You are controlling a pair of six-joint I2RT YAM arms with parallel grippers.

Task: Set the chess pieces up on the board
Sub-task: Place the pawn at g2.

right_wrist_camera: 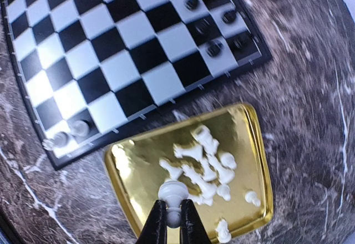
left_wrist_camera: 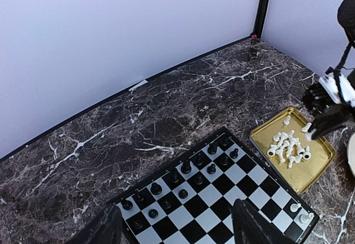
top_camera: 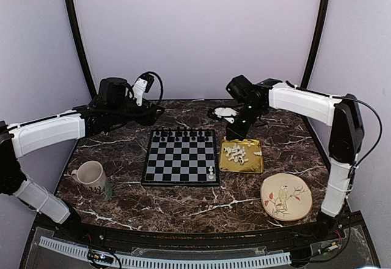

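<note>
The right gripper comes back over the board next and lowers the pawn (right_wrist_camera: 173, 195) onto the empty light square beside the farther white piece (right_wrist_camera: 69, 97) to release it.
The chessboard (top_camera: 181, 158) lies mid-table with black chessmen along its far rows and two white pieces (top_camera: 211, 173) at its near right corner. Several white pieces (top_camera: 237, 153) lie heaped in the gold tray (top_camera: 241, 165) right of the board. My right gripper (right_wrist_camera: 173, 217) is shut on a white pawn (right_wrist_camera: 173, 195), held above the tray; it also shows in the top view (top_camera: 237, 131). My left gripper (left_wrist_camera: 176, 224) hovers open and empty over the board's far left side (left_wrist_camera: 213, 199), its fingers (left_wrist_camera: 252, 224) spread wide.
A cream mug (top_camera: 90, 175) stands left of the board. A round bird-painted plate (top_camera: 286, 197) lies at the near right. Walls close in at the back and sides.
</note>
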